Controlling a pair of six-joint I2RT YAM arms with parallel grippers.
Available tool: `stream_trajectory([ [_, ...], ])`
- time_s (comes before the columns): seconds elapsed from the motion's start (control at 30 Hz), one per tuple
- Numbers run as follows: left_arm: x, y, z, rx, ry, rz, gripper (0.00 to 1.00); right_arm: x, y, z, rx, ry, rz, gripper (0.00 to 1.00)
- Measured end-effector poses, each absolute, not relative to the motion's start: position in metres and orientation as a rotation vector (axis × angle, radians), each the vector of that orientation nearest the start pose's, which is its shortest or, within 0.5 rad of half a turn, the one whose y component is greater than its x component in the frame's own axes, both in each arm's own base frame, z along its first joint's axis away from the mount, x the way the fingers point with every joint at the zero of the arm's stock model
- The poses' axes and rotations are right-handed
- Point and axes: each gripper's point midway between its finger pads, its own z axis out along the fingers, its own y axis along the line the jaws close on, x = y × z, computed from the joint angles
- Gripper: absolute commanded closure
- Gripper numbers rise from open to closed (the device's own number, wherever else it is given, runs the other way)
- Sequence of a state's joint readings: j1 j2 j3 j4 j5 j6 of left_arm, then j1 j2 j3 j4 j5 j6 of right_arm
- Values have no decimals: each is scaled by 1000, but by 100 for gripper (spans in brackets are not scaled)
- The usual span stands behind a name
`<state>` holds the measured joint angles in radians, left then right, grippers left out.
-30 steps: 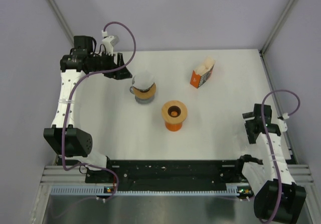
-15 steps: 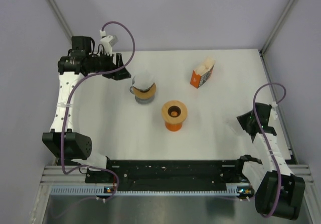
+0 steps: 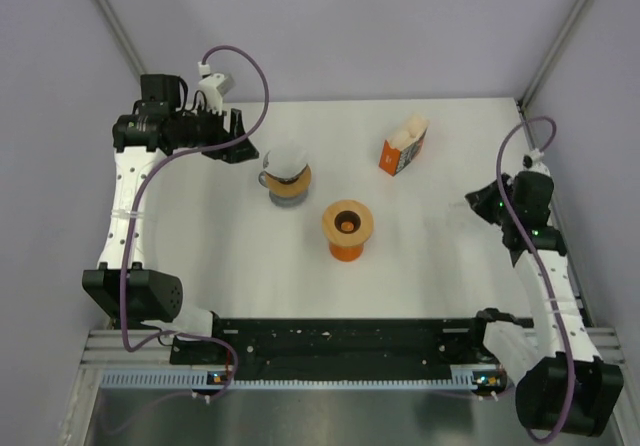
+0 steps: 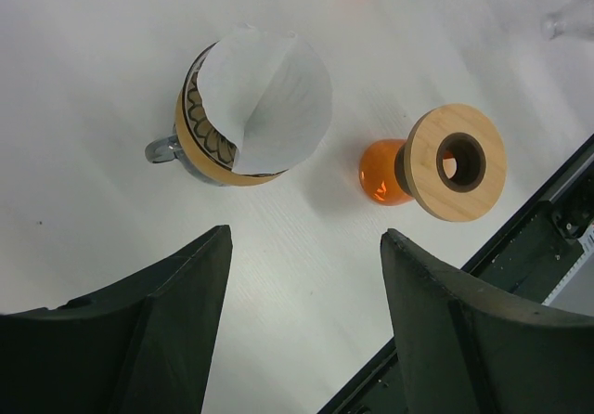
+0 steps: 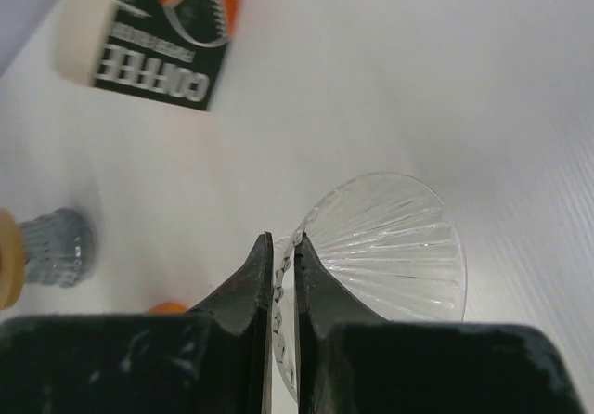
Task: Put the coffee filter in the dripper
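Observation:
The dripper in my right gripper should next go left in the top view, across to the wooden ring top (image 3: 347, 223), and I should release it into the empty hole of the ring.
The white paper coffee filter (image 3: 287, 159) (image 4: 269, 98) stands open inside a smoky ribbed glass dripper with a wooden collar, set on a grey glass mug (image 4: 197, 128) at the table's back left. The clear ribbed glass dripper (image 5: 390, 247) is at the right side, its rim pinched between the fingers of my right gripper (image 5: 281, 238) (image 3: 482, 206), which is shut on it. In the left wrist view the dripper shows faintly at the top right corner (image 4: 568, 19). My left gripper (image 4: 305, 232) (image 3: 240, 138) hovers open just left of the mug, holding nothing.
An orange stand with a wooden ring top (image 3: 347, 228) (image 4: 455, 161) sits mid-table, in front of and to the right of the mug. An orange and black coffee box (image 3: 403, 146) (image 5: 162, 33) stands behind it. Metal frame posts rise at the back corners.
My right gripper has closed on the dripper's rim, and the arm has swung toward the back of the table with it. The left arm has hardly moved.

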<state>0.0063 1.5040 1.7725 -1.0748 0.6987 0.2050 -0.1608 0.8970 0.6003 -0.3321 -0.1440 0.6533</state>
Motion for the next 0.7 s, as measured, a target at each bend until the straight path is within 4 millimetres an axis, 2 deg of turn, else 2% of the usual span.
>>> stream_trajectory([
  [0.07,342,-104,317,545,2181,-711,29,303,18,184,590,2038,429,100],
  [0.1,342,-104,317,546,2180,-711,29,309,30,215,446,2007,422,100],
  [0.17,342,-104,316,548,2182,-710,29,314,66,274,149,1928,428,100],
  [0.2,341,-104,315,547,2184,-711,29,314,82,312,-17,1861,405,100],
  [0.23,341,-104,314,546,2188,-712,29,307,111,332,-170,1815,435,100],
  [0.3,341,-103,310,542,2199,-711,29,293,149,368,-433,1709,412,100],
  [0.37,341,-102,308,539,2207,-701,29,276,190,386,-695,1604,380,100],
  [0.43,342,-100,307,535,2212,-685,29,260,228,384,-951,1514,316,100],
  [0.5,343,-98,305,531,2218,-669,29,252,254,367,-1169,1458,226,100],
  [0.6,344,-95,300,524,2231,-650,28,259,281,320,-1478,1421,76,100],
  [0.7,344,-95,297,521,2241,-648,29,268,288,267,-1724,1430,-15,100],
])
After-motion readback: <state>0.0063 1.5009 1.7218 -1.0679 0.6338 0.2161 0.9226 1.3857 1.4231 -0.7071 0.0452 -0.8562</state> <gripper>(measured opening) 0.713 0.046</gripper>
